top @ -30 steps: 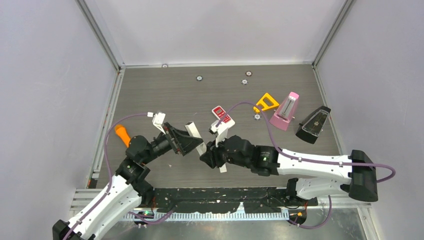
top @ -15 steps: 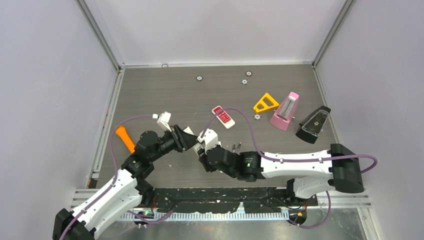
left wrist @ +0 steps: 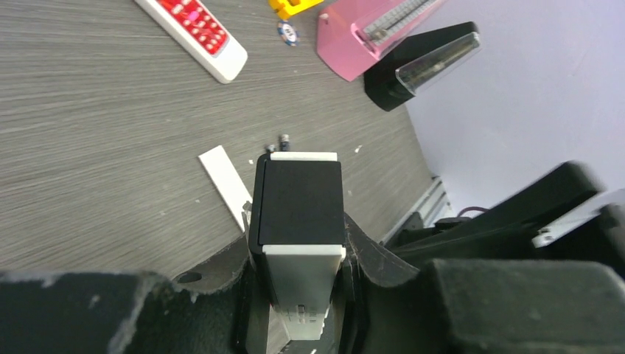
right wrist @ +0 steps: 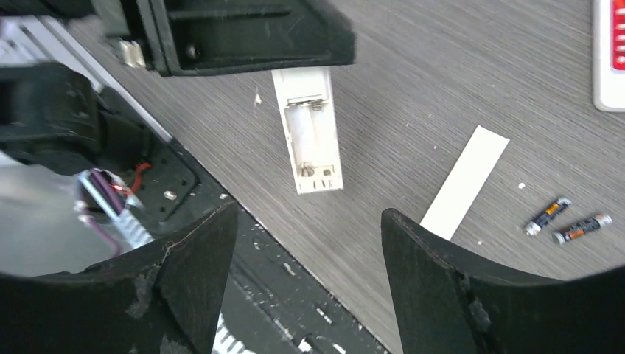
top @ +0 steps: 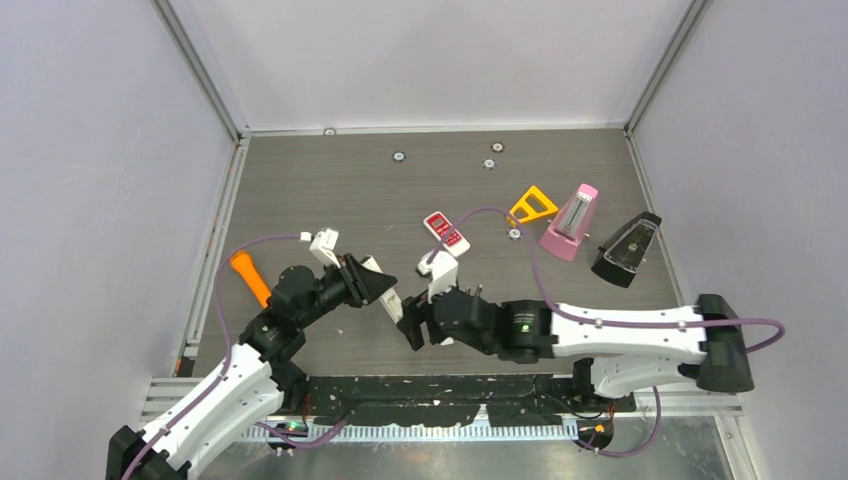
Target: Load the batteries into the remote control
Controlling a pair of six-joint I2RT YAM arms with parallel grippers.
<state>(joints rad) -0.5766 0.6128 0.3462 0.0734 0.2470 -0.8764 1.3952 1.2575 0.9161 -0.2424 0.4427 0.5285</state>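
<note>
The remote control's battery bay is empty. Next I need to swing my right gripper across to the right in the top view and down onto the battery farther from the strip.
The remote control (left wrist: 298,214) is a slim white and black bar, and my left gripper (left wrist: 298,254) is shut on its sides. It juts out over the table near the front edge. In the right wrist view its white underside (right wrist: 313,140) faces the camera with the battery bay uncovered and looking empty. Two batteries (right wrist: 566,223), dark with orange bands, lie side by side on the table to the right. A flat white cover strip (right wrist: 464,183) lies between them and the remote. My right gripper (right wrist: 309,273) hangs open just in front of the remote, holding nothing.
A red-and-white remote (top: 446,232) lies mid-table. Behind it to the right are a yellow triangle (top: 531,205), a pink metronome (top: 570,222) and a black metronome (top: 627,250). An orange cone-ended stick (top: 246,277) lies at the left. The black front rail (top: 450,385) runs just under both grippers.
My left gripper closed on the remote control while the right gripper let go of it, opened and drew back slightly.
</note>
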